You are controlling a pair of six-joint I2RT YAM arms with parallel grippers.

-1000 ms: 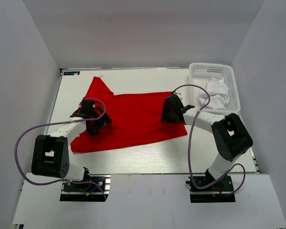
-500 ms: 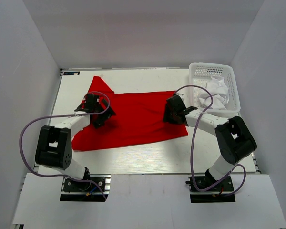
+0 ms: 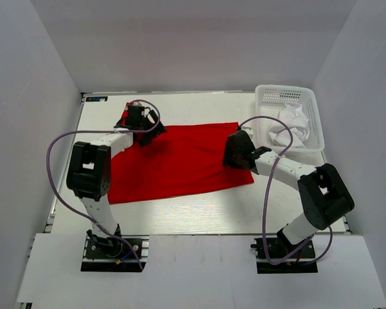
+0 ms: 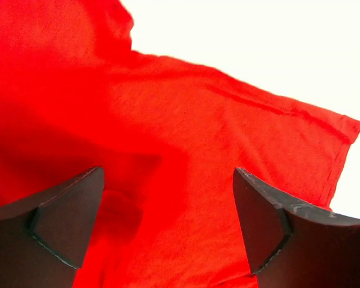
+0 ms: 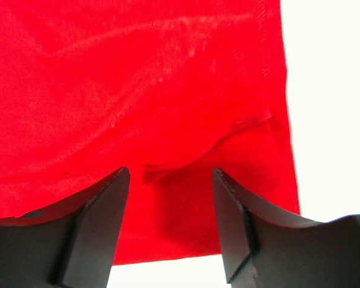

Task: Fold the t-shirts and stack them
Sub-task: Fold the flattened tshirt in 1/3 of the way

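Note:
Next, the left gripper reaches outward and down onto the t-shirt's jutting corner, as that corner pokes past the t-shirt's far edge.
The large red t-shirt [image 3: 180, 161] lies spread flat across the middle of the white table [image 3: 180, 215]. My left gripper [image 3: 141, 121] is open over the shirt's far left corner. In the left wrist view the gripper [image 4: 168, 174] has wide-apart jaws with red cloth [image 4: 198, 108] below them. My right gripper [image 3: 235, 151] is open at the shirt's right edge. In the right wrist view the gripper [image 5: 170, 174] straddles a small raised fold of red cloth [image 5: 138, 72] near the hem. The white t-shirt [image 3: 294, 125] lies crumpled in the basket.
The white lattice basket [image 3: 273, 96] stands at the far right corner of the table. Grey walls enclose the left, back and right. Purple cables loop beside both arms. Bare table shows along the near edge and far of the shirt [image 4: 258, 42].
My left gripper has moved from the shirt's left middle to its far left corner, and the shirt's left side has stayed nearly in place. My right gripper has hardly moved.

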